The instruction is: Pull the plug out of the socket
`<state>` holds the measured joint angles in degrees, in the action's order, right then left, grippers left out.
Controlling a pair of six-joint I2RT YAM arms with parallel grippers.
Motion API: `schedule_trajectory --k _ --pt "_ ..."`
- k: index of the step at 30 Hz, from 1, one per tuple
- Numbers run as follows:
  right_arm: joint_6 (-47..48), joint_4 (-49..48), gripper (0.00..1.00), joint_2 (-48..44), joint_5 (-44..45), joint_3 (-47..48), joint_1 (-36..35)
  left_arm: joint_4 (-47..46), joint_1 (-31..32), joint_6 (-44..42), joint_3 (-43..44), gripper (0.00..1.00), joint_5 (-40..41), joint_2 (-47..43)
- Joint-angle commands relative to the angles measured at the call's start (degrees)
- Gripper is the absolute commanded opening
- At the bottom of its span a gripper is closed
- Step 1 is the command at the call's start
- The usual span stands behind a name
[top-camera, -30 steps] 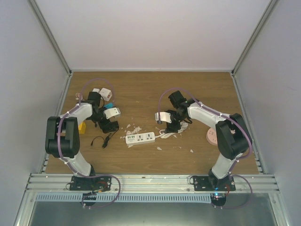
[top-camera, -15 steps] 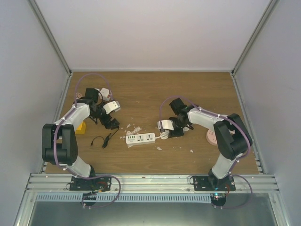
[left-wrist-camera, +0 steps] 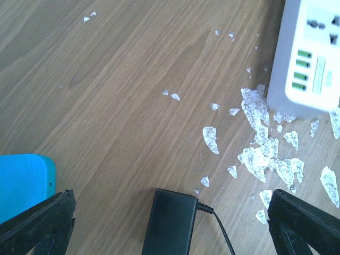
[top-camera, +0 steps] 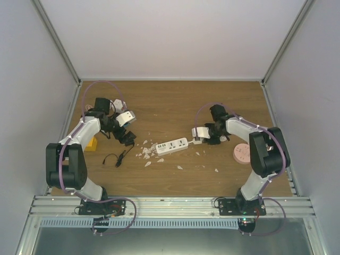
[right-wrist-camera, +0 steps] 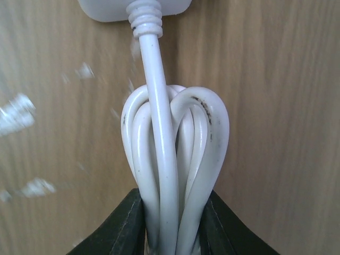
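Note:
The right gripper will pull the bundle (right-wrist-camera: 175,149) slightly outward, past the pink disc toward the nearby side wall, as the black plug lies apart from the strip.
The white socket strip (top-camera: 171,145) lies mid-table; one end shows in the left wrist view (left-wrist-camera: 313,53). Its white cable, folded into a bundle (right-wrist-camera: 175,149), runs from the strip's end (right-wrist-camera: 133,8) into my right gripper (right-wrist-camera: 170,236), which is shut on the bundle just right of the strip (top-camera: 204,139). A black plug adapter (left-wrist-camera: 170,220) with a thin black cord (top-camera: 116,158) lies flat on the wood, apart from the strip. My left gripper (left-wrist-camera: 170,228) hangs open over it, one finger on each side, left of the strip (top-camera: 126,138).
White flakes (top-camera: 143,152) litter the wood left of the strip. A yellow block (top-camera: 93,143) sits by the left arm, a pink disc (top-camera: 240,154) by the right arm, a blue object (left-wrist-camera: 24,183) near my left fingers. Enclosure walls stand on three sides.
My right gripper came down, shut on the cable bundle and dragged the strip to the right and slightly back. The left gripper drifted a little away from the strip, still open.

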<state>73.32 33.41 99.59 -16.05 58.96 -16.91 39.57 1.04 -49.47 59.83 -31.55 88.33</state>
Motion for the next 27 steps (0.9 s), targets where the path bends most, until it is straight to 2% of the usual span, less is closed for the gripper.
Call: schedule_trajectory --k 1,7,15,27 --pt "11.76 -1.8 0.18 0.6 7.41 0.18 6.01 -1.62 0.46 0.69 1.75 0.99 -1.87 -1.36" --pt "20.87 -4.77 0.19 2.98 9.24 1.91 15.06 -1.55 0.46 0.87 0.87 0.99 -2.47 -2.07" --pt "27.94 -7.39 0.2 6.37 8.86 4.86 24.96 -0.64 0.46 0.87 1.43 0.99 -2.49 -2.14" --pt "33.81 -10.03 0.22 9.11 8.97 7.14 34.49 0.2 0.46 1.21 2.64 0.99 -2.08 -1.42"
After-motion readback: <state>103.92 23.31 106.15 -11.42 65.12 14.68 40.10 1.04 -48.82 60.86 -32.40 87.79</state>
